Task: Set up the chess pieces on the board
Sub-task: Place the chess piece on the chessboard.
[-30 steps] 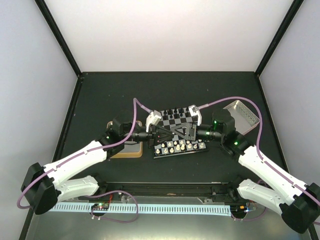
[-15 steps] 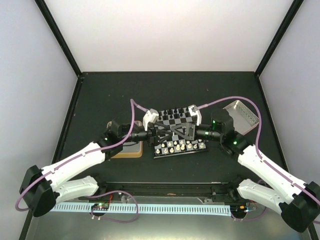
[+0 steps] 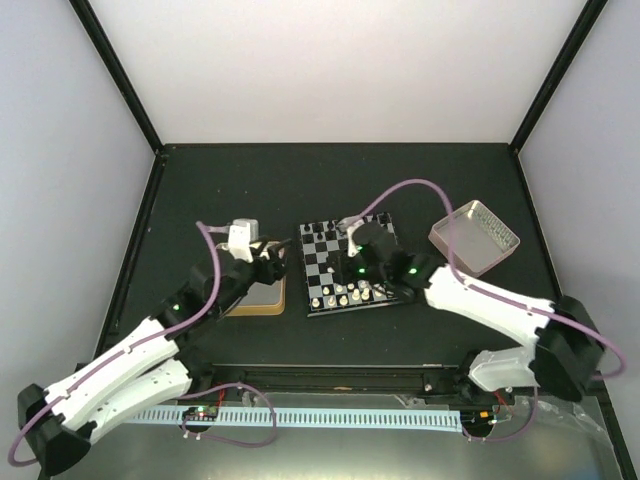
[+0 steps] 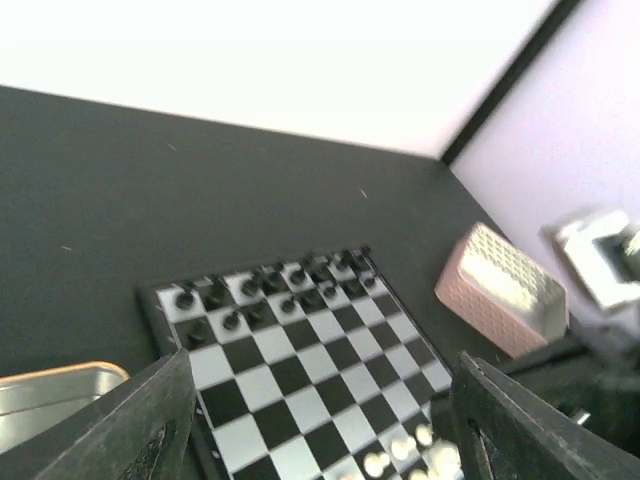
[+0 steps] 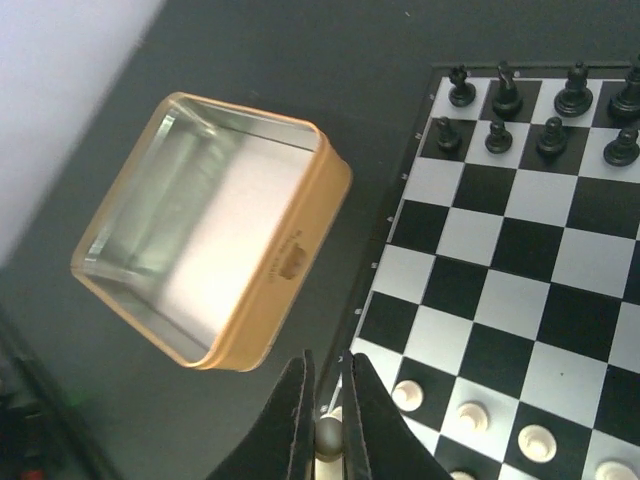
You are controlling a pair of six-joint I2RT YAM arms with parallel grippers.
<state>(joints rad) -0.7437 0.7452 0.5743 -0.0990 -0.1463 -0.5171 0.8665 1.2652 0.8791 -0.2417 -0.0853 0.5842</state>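
Note:
The white edge square by the gold tin is the empty end of the front cream row, so my right gripper will next go down and to the left in the top view onto it.
The board (image 3: 340,268) lies mid-table with black chess pieces (image 5: 540,110) on its two far rows and cream chess pieces (image 5: 470,410) on the near rows. My right gripper (image 5: 328,425) hangs over the board's near left corner, shut on a small cream piece (image 5: 330,438) held between its fingertips. In the top view this gripper (image 3: 322,294) reaches across the board from the right. My left gripper (image 4: 325,380) is open and holds nothing, looking at the board (image 4: 300,370) from the left. From above, it (image 3: 270,258) sits over the gold tin.
A gold-rimmed tin tray (image 3: 255,298) (image 5: 210,230) lies just left of the board, empty as far as it shows. A pink-sided tray (image 3: 475,238) (image 4: 500,290) stands to the board's right. Black frame posts rise at the table's back corners.
Both grippers met above the board's middle. The left one has since opened and drawn back left over the tin. The right arm has swung left across the board, shut on a cream piece.

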